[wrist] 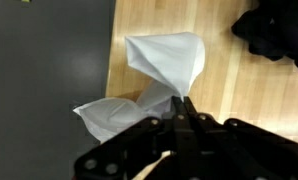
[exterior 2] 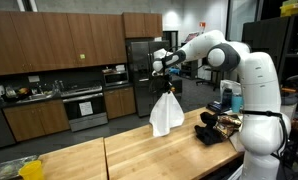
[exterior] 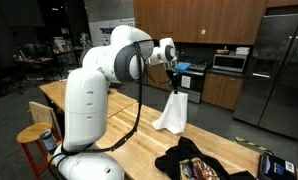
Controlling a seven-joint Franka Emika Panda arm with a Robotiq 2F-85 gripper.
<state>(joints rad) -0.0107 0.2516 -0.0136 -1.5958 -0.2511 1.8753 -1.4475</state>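
The gripper carries the white cloth [exterior: 173,111] back next. It then lowers beside the pile of dark clothing [exterior: 189,157] and releases the white cloth's corner, since clothing is already heaped near the robot base.
A white cloth [exterior: 173,111] [exterior 2: 166,113] hangs in the air above the wooden table [exterior: 129,150] [exterior 2: 139,155], pinched at its top by my gripper [exterior: 175,73] [exterior 2: 168,73]. Its lower edge hangs close to the tabletop; I cannot tell whether it touches. In the wrist view the black fingers [wrist: 185,115] are pressed together on a corner of the cloth [wrist: 167,62], which drapes down toward the wood below.
A pile of dark clothing [exterior: 194,162] [exterior 2: 216,130] [wrist: 274,30] lies on the table near the robot base. Kitchen cabinets, a stove [exterior 2: 85,105] and a steel fridge [exterior: 279,70] stand behind. An orange stool [exterior: 34,145] stands beside the table.
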